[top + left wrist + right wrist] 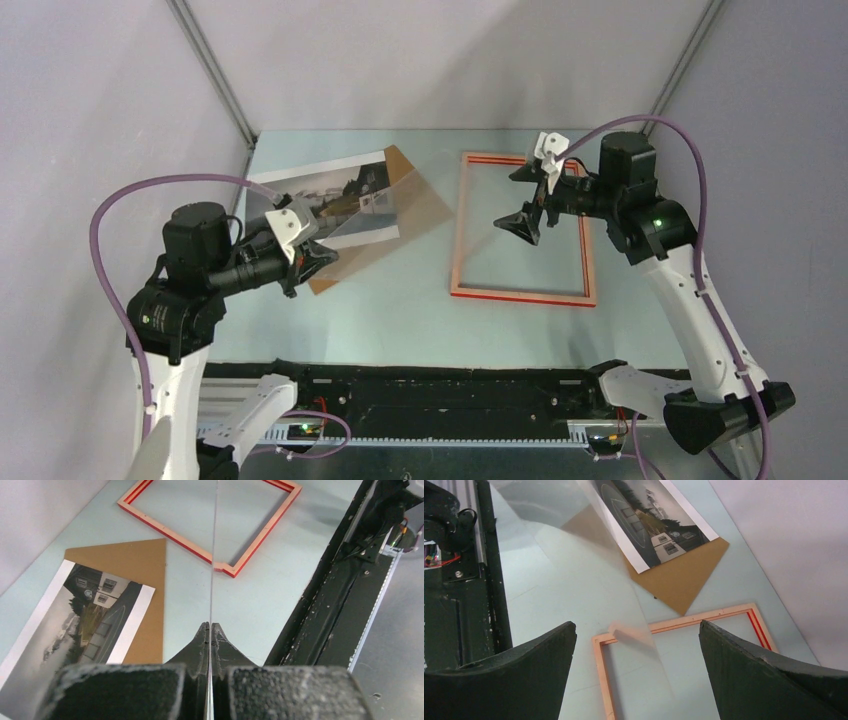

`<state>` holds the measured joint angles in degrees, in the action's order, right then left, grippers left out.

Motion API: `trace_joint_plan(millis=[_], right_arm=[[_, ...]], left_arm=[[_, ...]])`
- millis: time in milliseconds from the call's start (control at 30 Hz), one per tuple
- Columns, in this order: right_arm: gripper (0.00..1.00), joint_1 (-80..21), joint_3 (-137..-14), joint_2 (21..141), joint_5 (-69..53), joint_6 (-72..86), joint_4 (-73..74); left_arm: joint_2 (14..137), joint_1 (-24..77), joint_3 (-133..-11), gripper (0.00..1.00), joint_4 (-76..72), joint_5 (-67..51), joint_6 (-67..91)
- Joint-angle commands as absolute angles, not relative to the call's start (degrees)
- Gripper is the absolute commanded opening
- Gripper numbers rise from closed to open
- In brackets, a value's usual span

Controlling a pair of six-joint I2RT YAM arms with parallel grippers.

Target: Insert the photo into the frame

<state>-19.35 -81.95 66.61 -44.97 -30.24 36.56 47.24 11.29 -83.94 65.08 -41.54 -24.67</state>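
Next, my right gripper should go to the left in the top view and close on the clear sheet's loose end (655, 652), since only my left gripper holds the sheet.
The photo (330, 200), a grey landscape print with white margins, lies on a brown backing board (425, 200) at the back left. The frame (520, 292) lies back side up on the right; its pale wood shows with red edges. My left gripper (318, 262) is shut on a clear transparent sheet (385, 225) held above the board; the left wrist view shows the sheet edge-on (215, 555) between the closed fingers (200, 645). My right gripper (520, 200) is open and empty above the frame's left half. The right wrist view shows the frame (601, 680), the photo (649, 520) and the sheet (574, 555).
A black rail (430, 385) runs along the table's near edge between the arm bases. Grey walls enclose the table at the left, back and right. The board also shows in the left wrist view (135, 560), beside the photo (85, 615) and the frame (170, 535).
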Motion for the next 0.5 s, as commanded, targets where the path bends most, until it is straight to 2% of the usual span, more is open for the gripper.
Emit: trace_joint_plan(millis=[0, 467], right_arm=[[0.97, -19.1, -80.9, 64.6, -47.5, -33.5, 39.6], [0.92, -19.0, -80.1, 66.1, -55.4, -34.8, 41.7]], left_arm=[[46.5, 12.7, -85.2, 0.0, 65.1, -39.1, -29.1], [47.5, 14.2, -85.7, 0.0, 65.9, -38.8, -32.0]])
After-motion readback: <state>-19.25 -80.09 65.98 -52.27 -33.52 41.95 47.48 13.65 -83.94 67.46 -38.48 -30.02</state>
